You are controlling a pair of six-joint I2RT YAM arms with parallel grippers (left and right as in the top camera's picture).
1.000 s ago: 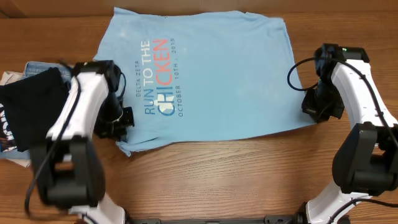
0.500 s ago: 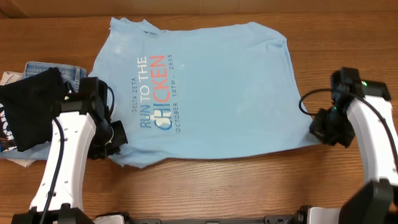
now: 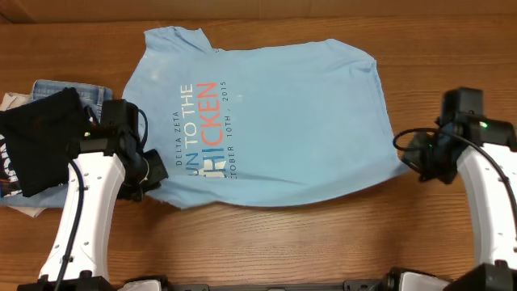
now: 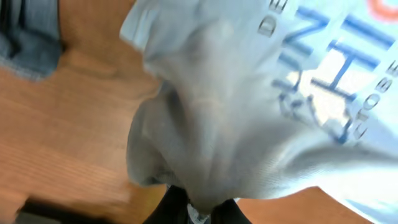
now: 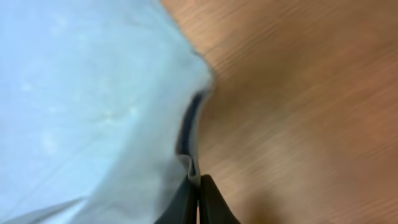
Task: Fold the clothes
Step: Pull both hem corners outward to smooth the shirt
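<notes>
The bunched fold moves outward and slightly toward the lettering over the shirt in my left gripper next, since flat printed cloth [image 3: 199, 126] lies beyond the held edge.
The clothes, a light sky-blue T-shirt [image 3: 283, 121] with red and white lettering, lie spread on the wooden table, print facing up. My left gripper [image 3: 153, 175] is at the shirt's near-left corner, shut on a bunched fold of the fabric. The left wrist view shows that cloth [image 4: 249, 93] pinched between the dark fingers of the left gripper [image 4: 200, 213]. My right gripper [image 3: 414, 158] is at the shirt's near-right edge. In the right wrist view the right gripper [image 5: 198, 190] is shut on the thin hem of the shirt [image 5: 93, 93].
A black garment [image 3: 40, 141] lies on blue denim jeans [image 3: 93, 91] at the table's left edge, just beside my left arm. The jeans [image 4: 25, 37] also show in the left wrist view. Bare wood lies in front of the shirt and to its right.
Both grippers have moved toward the table's front edge, dragging the shirt with them. The shirt now lies lower in the overhead view and a little less flat.
</notes>
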